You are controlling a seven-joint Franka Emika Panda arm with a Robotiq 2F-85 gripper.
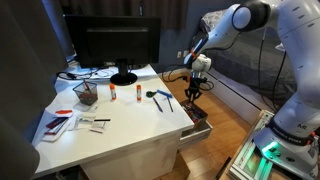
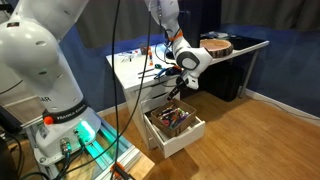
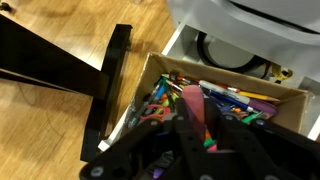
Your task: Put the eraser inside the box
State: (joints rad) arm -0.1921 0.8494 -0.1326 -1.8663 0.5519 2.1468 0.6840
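Note:
Next, my gripper goes down onto the heaped pens in the box to release the pink-red eraser (image 3: pixel 193 104), since it still hangs above the open box.
A pink-red eraser (image 3: pixel 193 104) stands clamped between my gripper's black fingers (image 3: pixel 195 116). The gripper is shut on it and hangs just above the open box (image 3: pixel 238 79), a drawer-like tray full of pens, markers and scissors. In both exterior views the gripper (image 1: pixel 193 92) (image 2: pixel 180 88) hovers beside the white desk, over the pulled-out box (image 1: pixel 197 129) (image 2: pixel 190 133). The eraser is too small to make out in the exterior views.
A white desk (image 1: pixel 120 125) holds a monitor (image 1: pixel 115 45), a small basket (image 1: pixel 86 93), scissors (image 1: pixel 162 98) and small stationery. A black desk leg (image 3: pixel 105 90) runs beside the box. Wooden floor lies around the box. The robot base (image 2: pixel 60 130) stands nearby.

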